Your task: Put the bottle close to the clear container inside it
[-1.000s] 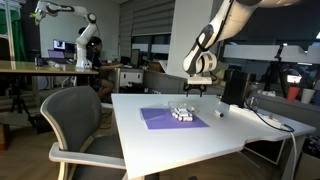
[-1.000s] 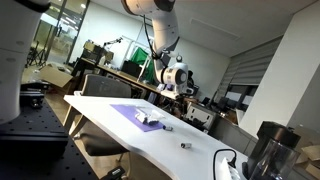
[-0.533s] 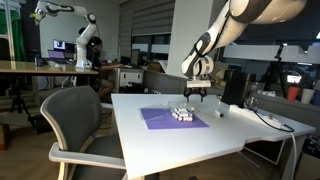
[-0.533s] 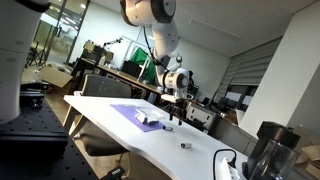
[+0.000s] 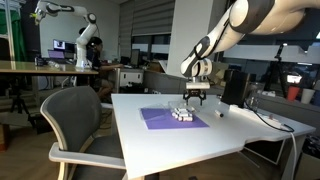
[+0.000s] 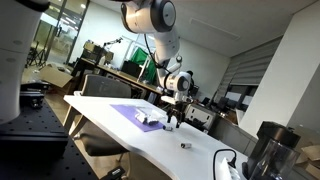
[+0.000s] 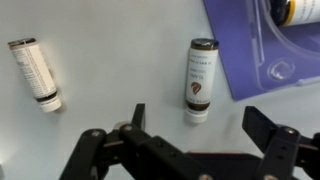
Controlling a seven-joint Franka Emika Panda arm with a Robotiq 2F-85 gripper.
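Observation:
My gripper should go down around the near bottle's white end [image 7: 196, 114] and close on it, as my open fingers are already on either side of that bottle.
In the wrist view a white bottle with a white label [image 7: 200, 80] lies on the white table, just left of the clear container [image 7: 278, 62], which sits on a purple mat [image 7: 240, 30]. A bottle [image 7: 300, 10] lies inside the container. Another white bottle [image 7: 35, 72] lies further left. My gripper [image 7: 200, 125] is open and empty, its jaws spread wide just above the near bottle's white end. In both exterior views the gripper [image 5: 195, 98] [image 6: 176, 114] hangs low beside the container [image 5: 182, 114] [image 6: 150, 119].
A small bottle [image 6: 185, 146] lies apart on the table toward the black coffee machine [image 6: 268, 150]. A grey chair [image 5: 75, 125] stands at the table's side. Cables [image 5: 270, 120] run along the far table edge.
The arm has come down toward the table beside the container. The gripper has stayed open. The bottles and container have not moved.

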